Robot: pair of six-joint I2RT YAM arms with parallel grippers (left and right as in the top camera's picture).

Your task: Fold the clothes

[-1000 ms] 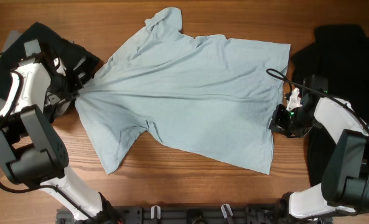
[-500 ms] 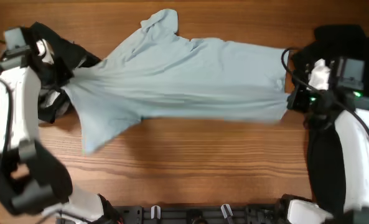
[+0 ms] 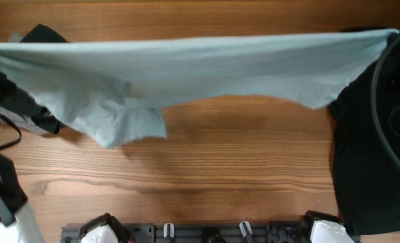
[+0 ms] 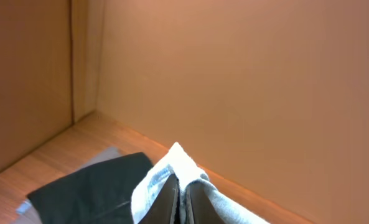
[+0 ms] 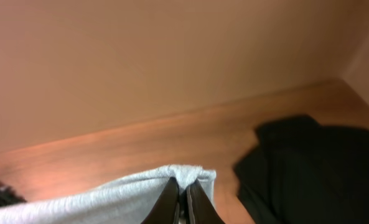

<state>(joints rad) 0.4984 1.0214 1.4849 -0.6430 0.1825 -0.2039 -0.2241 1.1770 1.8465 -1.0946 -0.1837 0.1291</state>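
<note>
The bare tabletop is below my left gripper and to its right in the overhead view, so I will bring the hanging end of the shirt down and across to let it go there.
The pale blue T-shirt (image 3: 200,67) hangs above the table, stretched taut from the left edge of the overhead view to the right edge. One sleeve (image 3: 125,125) droops below it. My left gripper (image 4: 182,202) is shut on a pinch of the shirt (image 4: 172,165) at its left end. My right gripper (image 5: 183,202) is shut on the shirt's right end (image 5: 109,196). Only my right gripper's fingers show in the overhead view. A black garment (image 3: 368,169) lies at the right, another black one (image 3: 41,34) at the far left.
A grey garment (image 4: 106,154) lies under the left black garment (image 4: 91,193). The right black garment (image 5: 315,168) spreads beside the right gripper. The arms' base rail (image 3: 206,233) runs along the front edge. Bare wooden tabletop (image 3: 240,162) lies below the shirt.
Both grippers have risen and pulled apart, lifting the T-shirt off the table and stretching it into a wide band. The arms have swung out to the frame's edges.
</note>
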